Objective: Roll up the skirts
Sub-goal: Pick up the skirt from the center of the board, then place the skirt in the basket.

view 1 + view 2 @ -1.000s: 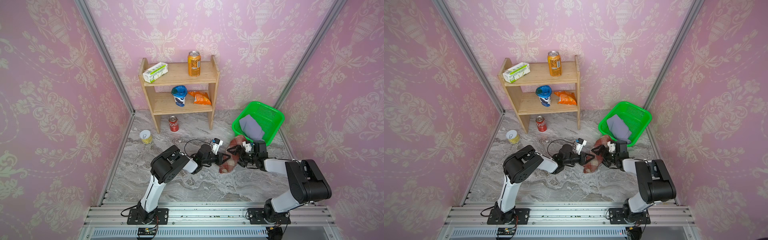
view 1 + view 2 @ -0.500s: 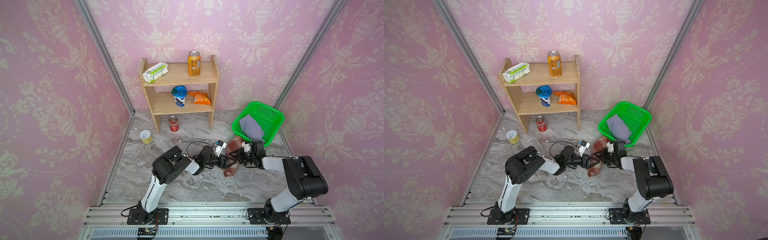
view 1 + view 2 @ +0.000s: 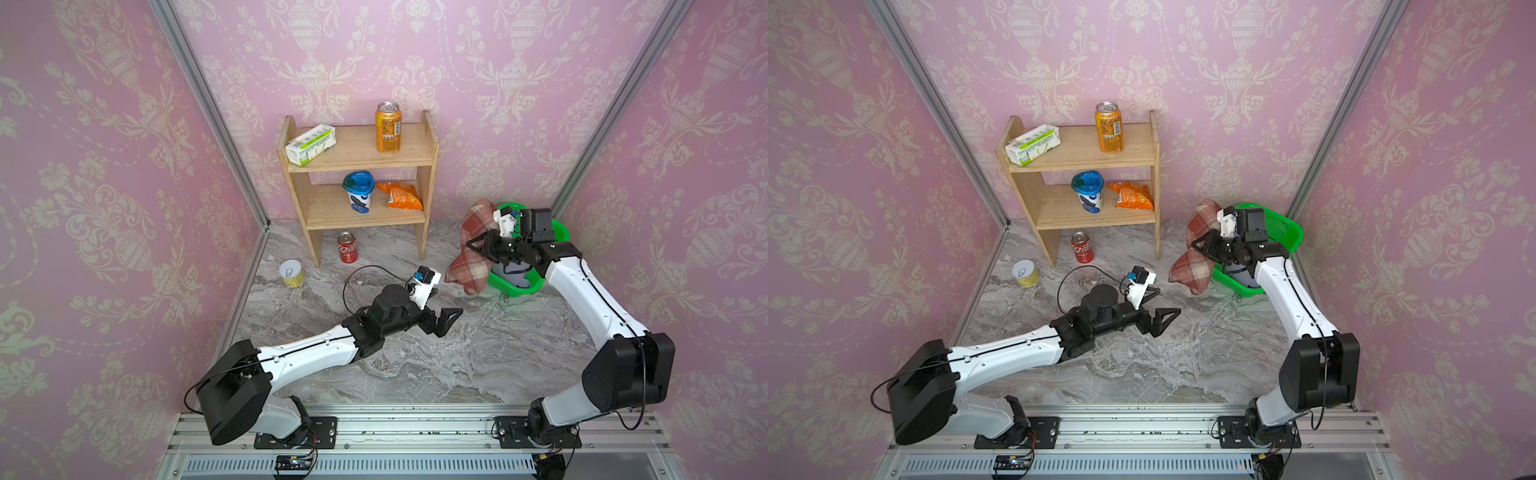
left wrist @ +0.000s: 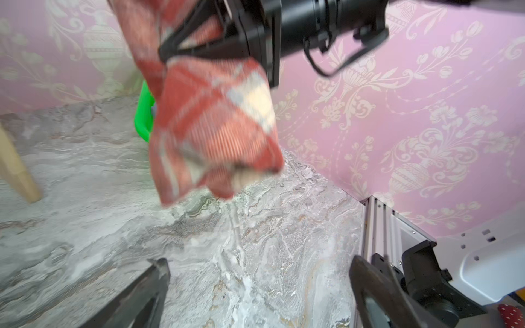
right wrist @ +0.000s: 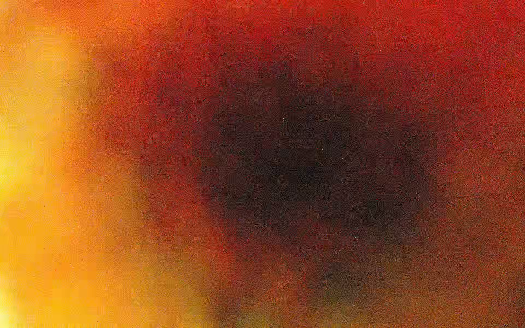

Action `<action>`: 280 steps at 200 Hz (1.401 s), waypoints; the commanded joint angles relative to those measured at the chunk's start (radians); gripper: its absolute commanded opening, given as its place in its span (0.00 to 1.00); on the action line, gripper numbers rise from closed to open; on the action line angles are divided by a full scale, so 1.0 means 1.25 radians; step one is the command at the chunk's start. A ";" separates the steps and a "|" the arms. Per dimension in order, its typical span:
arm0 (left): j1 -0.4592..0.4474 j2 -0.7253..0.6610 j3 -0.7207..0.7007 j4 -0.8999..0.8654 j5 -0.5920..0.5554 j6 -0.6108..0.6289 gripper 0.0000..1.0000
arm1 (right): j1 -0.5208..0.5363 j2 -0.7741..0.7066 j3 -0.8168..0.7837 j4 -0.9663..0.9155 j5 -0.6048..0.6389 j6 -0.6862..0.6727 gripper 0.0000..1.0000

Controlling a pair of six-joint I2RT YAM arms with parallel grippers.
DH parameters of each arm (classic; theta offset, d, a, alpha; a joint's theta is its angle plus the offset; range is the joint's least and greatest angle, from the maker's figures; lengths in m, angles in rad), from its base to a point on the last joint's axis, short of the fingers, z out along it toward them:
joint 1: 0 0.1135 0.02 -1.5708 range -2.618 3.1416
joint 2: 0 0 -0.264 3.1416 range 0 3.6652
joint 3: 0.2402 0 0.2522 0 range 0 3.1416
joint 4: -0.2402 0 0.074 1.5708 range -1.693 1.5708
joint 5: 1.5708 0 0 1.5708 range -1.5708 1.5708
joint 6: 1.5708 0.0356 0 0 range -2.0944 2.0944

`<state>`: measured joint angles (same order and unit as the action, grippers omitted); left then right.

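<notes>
The lavender-grey skirt takes the basket's near part, so next my right gripper should move away from the shelf and down into the basket's far part (image 3: 1276,227), which lies below it.
My right gripper (image 3: 471,249) is shut on the rolled red-brown and cream plaid skirt (image 3: 471,266). It holds the roll in the air beside the green basket (image 3: 561,232); in both top views the roll's lower end hangs near the basket's front rim. The plaid skirt (image 4: 216,127) also shows in the left wrist view, above the table. The right wrist view is filled with blurred red-orange cloth. The lavender-grey skirt (image 3: 1241,275) lies in the basket, mostly hidden by the right arm. My left gripper (image 3: 444,305) is open and empty, high over the table, left of the roll.
A wooden shelf (image 3: 357,166) at the back holds a box, an orange can, a cup and a snack bag. A red can (image 3: 347,247) and a yellow tin (image 3: 291,273) stand on the marble table in front of it. Pink walls close in on three sides.
The right gripper shut on the plaid roll and lifted it up toward the basket. The left gripper let go of the roll, opened wide and drew back to the left.
</notes>
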<state>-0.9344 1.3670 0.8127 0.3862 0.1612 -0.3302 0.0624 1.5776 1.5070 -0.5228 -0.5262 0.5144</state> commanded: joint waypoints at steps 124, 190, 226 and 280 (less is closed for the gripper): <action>-0.095 -0.288 -0.211 -0.250 -0.225 -0.003 0.99 | -0.020 0.476 0.679 -0.250 0.802 -0.743 0.00; -0.096 -0.216 -0.190 -0.277 -0.247 -0.001 0.99 | -0.057 0.533 0.518 0.000 0.872 -0.894 0.00; -0.095 -0.141 -0.170 -0.257 -0.248 -0.013 0.99 | -0.099 0.614 0.554 0.024 0.838 -0.932 0.00; -0.095 -0.042 -0.124 -0.248 -0.233 -0.014 0.99 | -0.139 0.609 0.347 0.240 0.783 -1.091 0.00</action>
<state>-1.0451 1.2865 0.6209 0.0731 -0.1223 -0.3313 -0.1055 2.3775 2.0491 -0.4133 0.4896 -0.7162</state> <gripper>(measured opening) 0.992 0.275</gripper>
